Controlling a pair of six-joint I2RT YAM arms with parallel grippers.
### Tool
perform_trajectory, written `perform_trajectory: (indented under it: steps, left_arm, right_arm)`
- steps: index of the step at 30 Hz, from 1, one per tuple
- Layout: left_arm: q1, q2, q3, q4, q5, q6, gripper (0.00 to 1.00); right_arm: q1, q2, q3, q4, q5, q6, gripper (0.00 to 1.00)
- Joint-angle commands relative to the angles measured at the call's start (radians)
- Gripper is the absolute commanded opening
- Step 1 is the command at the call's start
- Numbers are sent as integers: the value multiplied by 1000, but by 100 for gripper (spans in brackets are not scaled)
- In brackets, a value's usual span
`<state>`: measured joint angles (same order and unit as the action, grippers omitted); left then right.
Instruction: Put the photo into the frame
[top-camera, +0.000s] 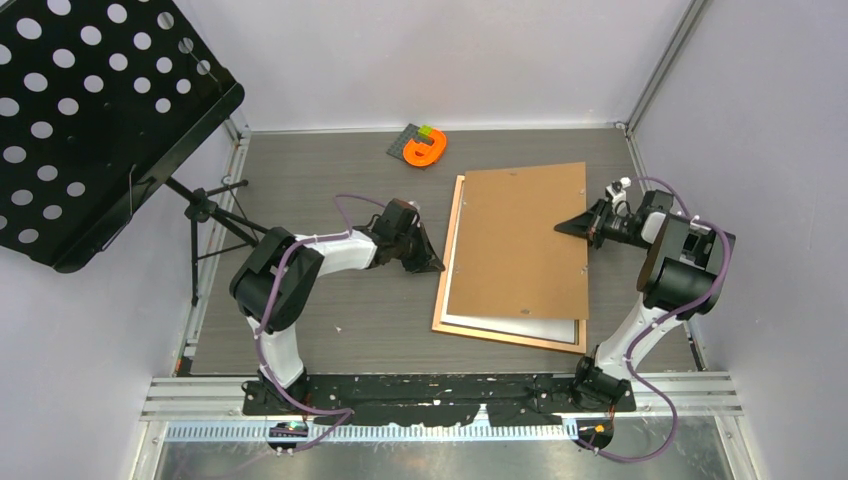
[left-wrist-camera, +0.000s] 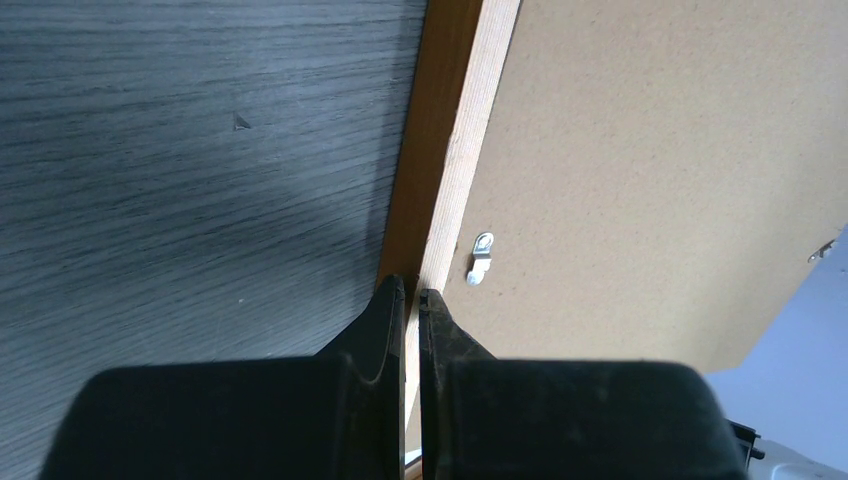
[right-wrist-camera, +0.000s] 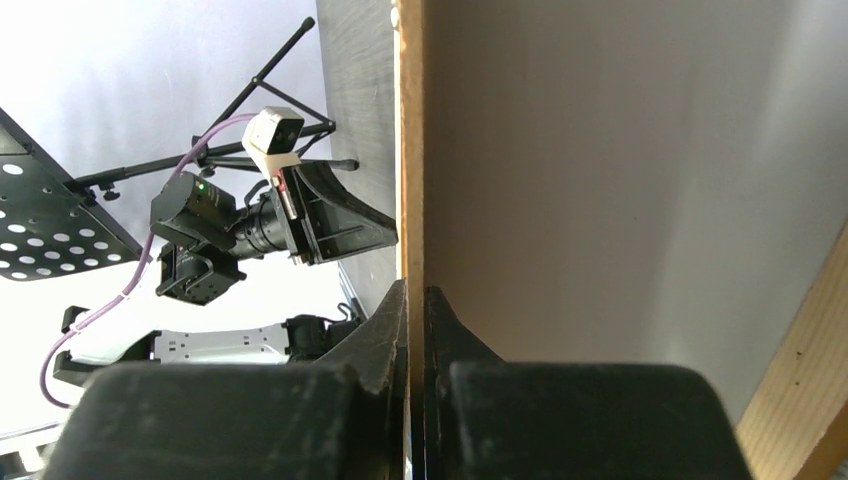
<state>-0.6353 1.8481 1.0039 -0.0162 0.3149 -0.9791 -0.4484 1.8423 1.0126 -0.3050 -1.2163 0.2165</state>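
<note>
Next, my right gripper draws the board back and down into the frame and releases. The frame with a front part of the photo (top-camera: 510, 326) uncovered lies below this gripper.
The frame (top-camera: 447, 272) lies face down on the table, its orange-brown edge showing at the left and front. The photo (top-camera: 510, 326) lies in it white back up, only a front strip showing. A plain brown backing board (top-camera: 520, 240) hangs tilted over them. My right gripper (top-camera: 590, 228) is shut on the board's right edge (right-wrist-camera: 410, 150), jaws (right-wrist-camera: 415, 290) clamped on it; below it are the pale photo back (right-wrist-camera: 600, 180) and the frame wood (right-wrist-camera: 800, 380). My left gripper (top-camera: 436, 266) is shut at the frame's left edge (left-wrist-camera: 425, 150), tips (left-wrist-camera: 411, 295) over the wood, beside the board (left-wrist-camera: 640, 150).
A metal turn clip (left-wrist-camera: 480, 258) sits on the board near the left gripper. An orange object on a small grey piece (top-camera: 425, 147) lies at the back of the table. A black perforated music stand (top-camera: 90, 110) on a tripod (top-camera: 215, 215) stands at the left. Walls close in behind and at the right.
</note>
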Motion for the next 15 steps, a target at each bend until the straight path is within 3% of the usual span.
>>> perform_trajectory:
  steps: [1,15]
  left_arm:
    - [-21,55,-10,-116,-38,53,0]
    - [-20,51,1,-129,-69,80,0]
  right_arm:
    - [14,21,45,-79,-48,-67,6]
    - [20,55,64,-259,-39,-200,6]
